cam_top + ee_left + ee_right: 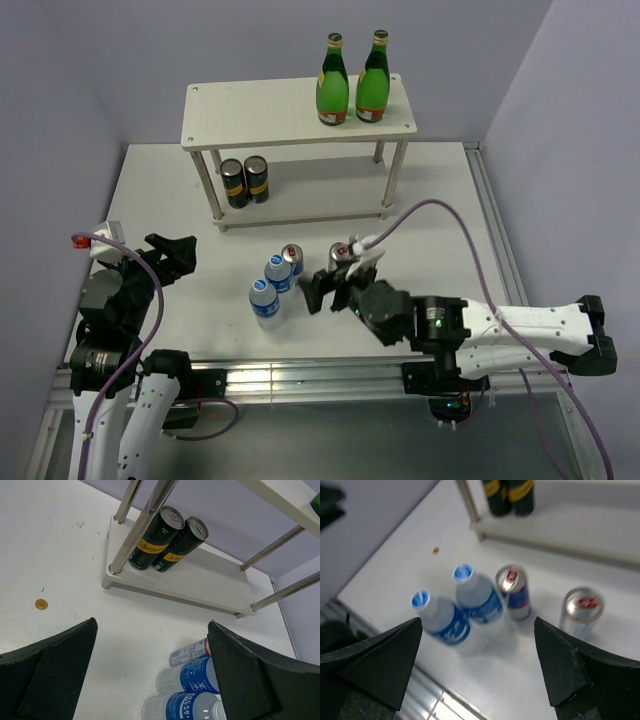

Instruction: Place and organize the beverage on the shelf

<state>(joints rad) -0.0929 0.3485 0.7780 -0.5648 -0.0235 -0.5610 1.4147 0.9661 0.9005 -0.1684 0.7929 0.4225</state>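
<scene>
I will next bring my right gripper down and to the left in the top view, onto the nearer water bottle [443, 620], which stands below it on that side. The bottle's near side is clear.
The shelf [270, 112] stands at the back of the table. Two green bottles [331, 82] [372, 78] are upright on its top board, right of centre. Two black cans [245, 181] [167, 539] sit at the left of its lower board [210, 582]. On the table in front, two blue-labelled water bottles [265, 299] [278, 272] [441, 617] [478, 597] stand beside two silver-blue cans [292, 258] [340, 255] [515, 591] [581, 609]. My right gripper [320, 291] [477, 630] hangs open just right of the water bottles, holding nothing. My left gripper [176, 256] [151, 630] is open and empty at the left.
A small brown spot [41, 604] marks the table left of the shelf. A metal rail [300, 375] runs along the near table edge. Purple walls close in the back and sides. A red-tipped cable [82, 240] sits by the left arm.
</scene>
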